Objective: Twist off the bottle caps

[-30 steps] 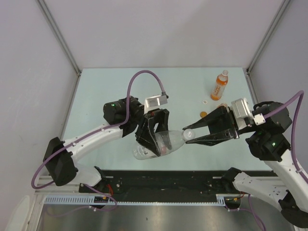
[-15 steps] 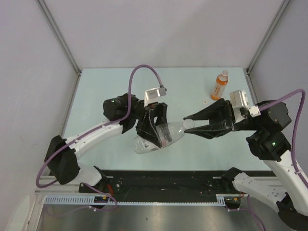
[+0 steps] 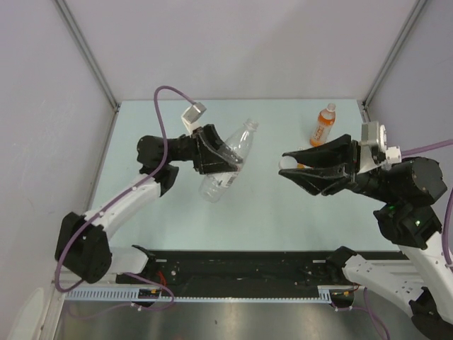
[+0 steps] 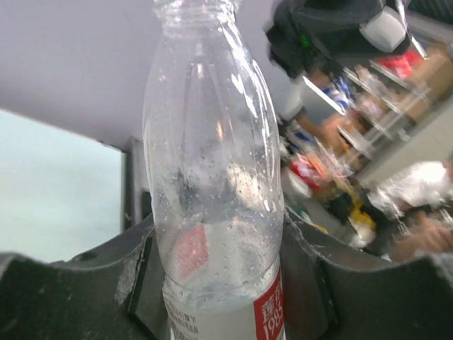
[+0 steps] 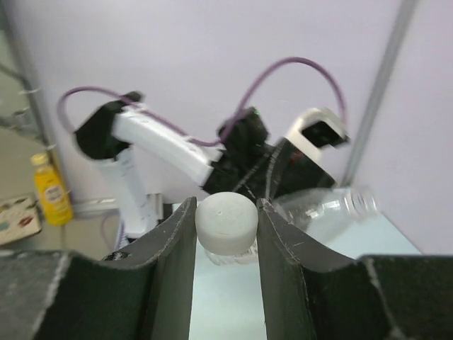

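Note:
The whitish cap is already off the bottle, so I will move my right gripper down to the bare middle of the tabletop, fingers tipping toward the table, and release it.
My left gripper [image 3: 224,160] is shut on the clear bottle [image 3: 231,157], held off the table and tilted with its neck [image 3: 248,126] pointing back and to the right. The left wrist view shows the bottle [image 4: 212,177] between my fingers [image 4: 106,283], its threaded mouth [image 4: 195,8] bare. My right gripper [image 3: 289,166] is shut on the whitish cap [image 5: 225,219], which is apart from the bottle, to its right. The tall orange bottle [image 3: 323,127] stands upright at the back right with its white cap [image 3: 330,107] on.
The pale green table [image 3: 163,212] is bounded by grey walls, with metal corner posts [image 3: 85,53] at the back left and back right. My right arm [image 3: 396,184] reaches in from the right edge, covering the table below the orange bottle.
The cap has come off the clear bottle's neck. My left arm moved the bottle toward the back left, tilting it more upright. My right gripper drew back to the right with the cap.

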`<state>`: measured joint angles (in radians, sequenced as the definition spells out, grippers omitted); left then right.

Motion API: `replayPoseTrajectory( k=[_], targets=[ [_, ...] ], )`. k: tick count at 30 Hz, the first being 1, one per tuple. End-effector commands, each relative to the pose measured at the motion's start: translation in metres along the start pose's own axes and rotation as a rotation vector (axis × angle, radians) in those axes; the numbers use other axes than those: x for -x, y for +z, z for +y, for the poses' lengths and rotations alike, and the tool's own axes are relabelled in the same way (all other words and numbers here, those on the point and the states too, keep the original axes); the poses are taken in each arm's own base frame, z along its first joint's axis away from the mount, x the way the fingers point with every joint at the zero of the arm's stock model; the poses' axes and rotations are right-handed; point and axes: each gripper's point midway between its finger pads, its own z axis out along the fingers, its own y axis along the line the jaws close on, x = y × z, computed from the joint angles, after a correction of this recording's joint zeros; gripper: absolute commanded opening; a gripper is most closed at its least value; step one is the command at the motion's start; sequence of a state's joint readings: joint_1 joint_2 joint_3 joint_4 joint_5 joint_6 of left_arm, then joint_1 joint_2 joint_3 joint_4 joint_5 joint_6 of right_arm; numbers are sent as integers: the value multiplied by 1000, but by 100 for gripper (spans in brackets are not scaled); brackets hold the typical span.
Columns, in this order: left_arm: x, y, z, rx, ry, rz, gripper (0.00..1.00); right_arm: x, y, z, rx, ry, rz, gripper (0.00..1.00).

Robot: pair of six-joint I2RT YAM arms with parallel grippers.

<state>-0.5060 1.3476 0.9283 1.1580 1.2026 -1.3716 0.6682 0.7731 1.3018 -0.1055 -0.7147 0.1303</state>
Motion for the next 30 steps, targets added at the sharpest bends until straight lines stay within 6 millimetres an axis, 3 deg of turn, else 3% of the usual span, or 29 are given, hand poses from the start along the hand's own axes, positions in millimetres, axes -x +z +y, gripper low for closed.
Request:
replayPoseTrajectory(
  k=[1,3,7,12,13,17,20,24,25,27,28,30],
  targets=[
    [30,-26,50,455,226,-127,0,-17,-6,-73,-390,51,42,0],
    [49,-42,63,649,364,-184,0,-37,-11,-97,-510,84,92,0],
    [57,-66,63,807,380,-258,0,-100,-33,-153,-818,149,202,0],
    [63,-104,61,999,410,-390,0,-179,-59,-191,-1068,230,264,0],
    [70,-118,61,1072,428,-447,0,-203,-72,-199,-1147,232,275,0],
    [65,-148,44,1184,455,-532,0,-250,-87,-214,-1257,245,263,0],
    [58,-163,45,1244,457,-559,0,-283,-92,-227,-1319,247,279,0],
    [49,-166,44,1255,455,-557,0,-322,-85,-243,-1336,253,311,0],
    [46,-167,45,1261,450,-552,0,-344,-85,-244,-1337,275,354,0],
    [43,-169,46,1267,442,-548,0,-363,-80,-247,-1323,313,377,0],
    [43,-170,42,1263,448,-557,0,-386,-81,-247,-1329,340,419,0],
    [38,-170,44,1265,442,-552,0,-403,-80,-248,-1331,368,448,0]
  ],
)
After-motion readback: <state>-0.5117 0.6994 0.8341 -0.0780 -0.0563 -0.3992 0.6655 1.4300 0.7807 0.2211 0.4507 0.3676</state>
